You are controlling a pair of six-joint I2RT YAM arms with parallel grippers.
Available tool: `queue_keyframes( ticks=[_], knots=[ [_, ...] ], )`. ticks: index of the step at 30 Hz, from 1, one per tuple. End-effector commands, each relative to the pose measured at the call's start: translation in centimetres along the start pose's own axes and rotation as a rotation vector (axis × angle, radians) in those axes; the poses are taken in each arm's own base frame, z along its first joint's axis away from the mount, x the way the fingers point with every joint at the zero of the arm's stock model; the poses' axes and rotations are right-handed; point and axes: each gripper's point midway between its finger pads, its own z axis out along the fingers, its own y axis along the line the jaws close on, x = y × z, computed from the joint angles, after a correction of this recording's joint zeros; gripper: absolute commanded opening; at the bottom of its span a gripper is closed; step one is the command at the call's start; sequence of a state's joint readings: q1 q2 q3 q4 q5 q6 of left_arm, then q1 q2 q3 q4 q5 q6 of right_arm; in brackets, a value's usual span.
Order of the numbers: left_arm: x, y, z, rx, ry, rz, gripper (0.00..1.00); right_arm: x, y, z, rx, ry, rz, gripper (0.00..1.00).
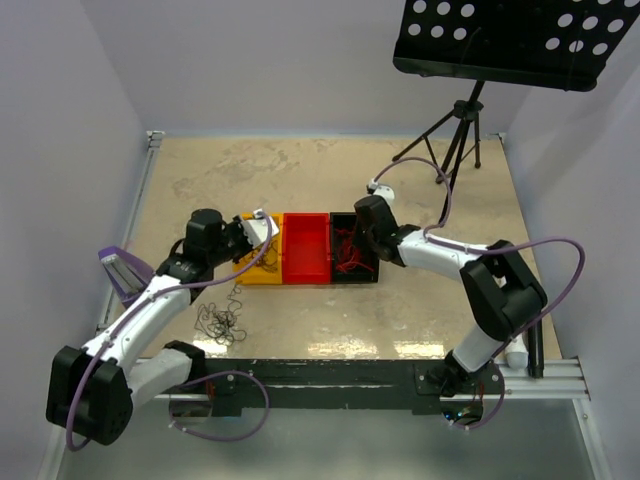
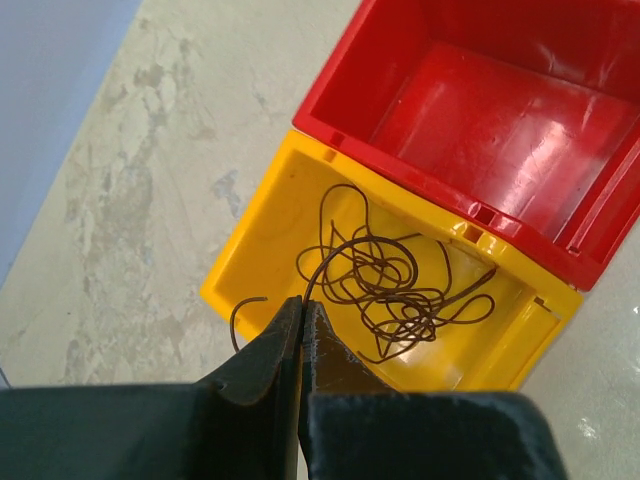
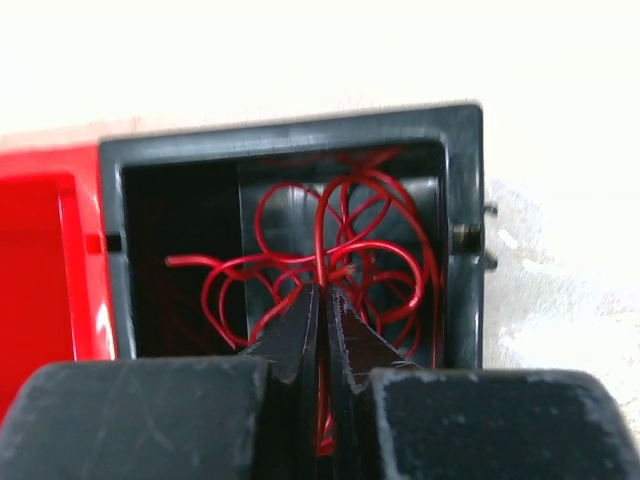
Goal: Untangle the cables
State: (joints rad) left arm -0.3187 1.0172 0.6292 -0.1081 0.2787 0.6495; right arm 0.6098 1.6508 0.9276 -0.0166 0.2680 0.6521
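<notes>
My left gripper moves down into it next, beside their tangle (image 1: 262, 262) (image 2: 336, 290), and releases the matching cable it holds.
Thin dark brown cables (image 2: 390, 290) lie curled in the yellow bin (image 2: 250, 285). My left gripper (image 2: 302, 302) hovers over this bin's back left part, shut on one dark brown cable that arcs up from its tips. Red cables (image 3: 350, 250) fill the black bin (image 3: 462, 180). My right gripper (image 3: 322, 288) is above them, shut on a red cable running between its jaws. In the top view the left gripper (image 1: 255, 235) and right gripper (image 1: 360, 245) flank the row of bins. A tangled pile of dark cables (image 1: 220, 322) lies on the table in front of the yellow bin (image 1: 262, 268).
An empty red bin (image 1: 306, 248) sits between the yellow bin and the black bin (image 1: 352, 272). A tripod music stand (image 1: 455, 130) stands at the back right. A purple object (image 1: 125, 268) lies at the left edge. A metal rail (image 1: 330, 372) runs along the near edge.
</notes>
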Motion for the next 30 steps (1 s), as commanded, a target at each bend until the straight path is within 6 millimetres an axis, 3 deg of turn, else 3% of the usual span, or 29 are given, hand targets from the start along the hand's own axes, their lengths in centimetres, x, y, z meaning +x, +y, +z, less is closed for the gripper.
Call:
queue_keyframes(
  ticks=[1,5,9,11,13,16,21,25,27,30],
  knots=[
    [0.4,0.1,1.7,-0.022,0.02,0.058,0.0,-1.9,0.0,1.1,0.065,-0.035,-0.025,0.06],
    [1.2,0.4,3.2,-0.044,0.055,0.068,0.0,-2.8,0.6,1.5,0.068,-0.049,-0.038,0.12],
    [2.5,0.1,4.7,-0.015,0.113,0.068,0.01,-5.2,1.3,0.1,0.058,-0.106,-0.043,0.32],
    [3.2,-0.2,5.1,0.007,0.154,0.054,0.09,-6.6,1.8,-1.2,0.036,-0.136,-0.043,0.42],
    [3.4,-0.4,5.3,0.029,0.176,0.043,0.24,-8.1,2.8,-2.9,-0.008,-0.166,-0.04,0.48],
    [1.7,0.4,5.1,0.02,0.147,0.017,0.4,-9.7,3.6,-4.8,-0.043,-0.189,-0.041,0.5],
    [-3.7,2.5,2.8,0.005,0.037,-0.018,0.71,-11.5,4.2,-7.5,-0.079,-0.234,-0.044,0.51],
    [-7.5,4.0,-0.4,0.001,-0.027,-0.059,0.83,-12.0,5.9,-10.5,-0.142,-0.284,-0.072,0.61],
    [-9.0,4.9,-2.6,-0.016,-0.063,-0.079,0.86,-11.0,8.0,-12.1,-0.192,-0.3,-0.117,0.63],
    [-9.3,6.5,-5.5,-0.034,-0.094,-0.125,0.91,-7.2,12.9,-14.1,-0.33,-0.276,-0.211,0.63]
  ],
)
